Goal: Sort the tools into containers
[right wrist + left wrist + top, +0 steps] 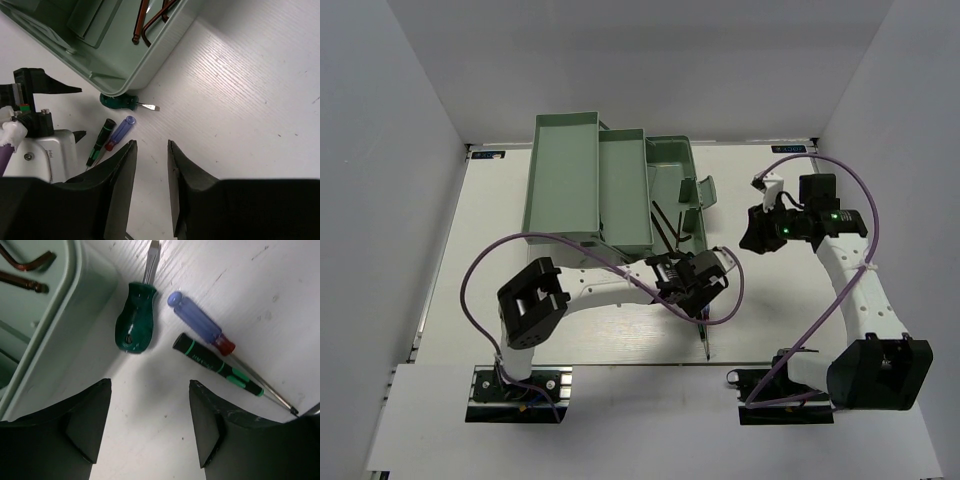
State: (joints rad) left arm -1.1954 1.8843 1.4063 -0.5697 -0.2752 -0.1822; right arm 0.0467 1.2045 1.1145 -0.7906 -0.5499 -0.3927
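Only bare table is between the left gripper's fingers, so next the left gripper will lower them forward around the green handle's rounded end, which is below, past the ends of its fingers.
A stubby green-handled screwdriver lies on the white table against the corner of the mint-green toolbox. Beside it lie a purple-handled precision screwdriver and a black-and-green one. Dark hex keys rest inside the toolbox base. My left gripper hovers open just short of the three screwdrivers, with only bare table between its fingers. To the right of the box, my right gripper has its jaws apart and nothing between them.
The toolbox's fold-out trays are spread to the left of its base, with a lid part to the right. The left arm's wrist and purple cable lie close to the screwdrivers. White walls enclose the table.
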